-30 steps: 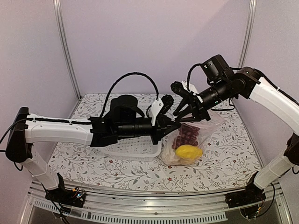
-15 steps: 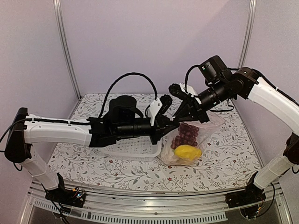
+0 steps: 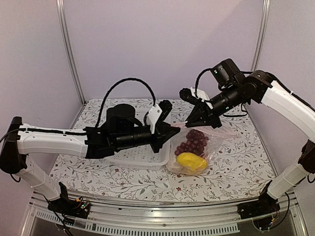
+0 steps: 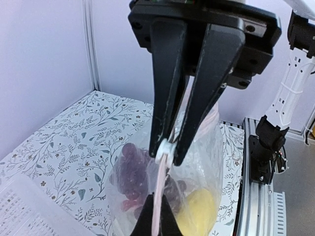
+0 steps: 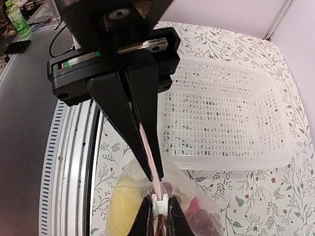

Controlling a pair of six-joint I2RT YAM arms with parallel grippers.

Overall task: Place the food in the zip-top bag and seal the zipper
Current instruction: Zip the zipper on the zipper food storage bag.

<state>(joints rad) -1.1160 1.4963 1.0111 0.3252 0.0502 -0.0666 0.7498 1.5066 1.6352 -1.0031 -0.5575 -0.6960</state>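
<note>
I will pull the slider to the right in the top view with my right gripper, to the zipper's loose end, to seal the bag's opening. Then I will lower the gripper and let go.
The clear zip-top bag [image 3: 197,150] hangs between my two grippers and rests on the table. It holds the purple grape bunch [image 3: 193,141] and a yellow piece [image 3: 191,161]. A red piece [image 5: 196,204] shows through it in the right wrist view. My left gripper [image 3: 173,129] is shut on the pink zipper strip [image 4: 162,181] at the bag's mouth. My right gripper [image 3: 189,121] is shut on the white zipper slider [image 5: 160,203], close to the left fingertips. The strip runs taut between them. The other food is hidden or out of view.
The white perforated basket [image 3: 139,158] stands on the floral table under my left arm, just left of the bag, and looks empty in the right wrist view [image 5: 221,113]. Frame posts stand at the back corners. The table's front rail [image 3: 157,209] lies near.
My left arm has drawn back to the left with the zipper strip. The bag has shifted slightly left, and the gap between the grippers has widened a little.
</note>
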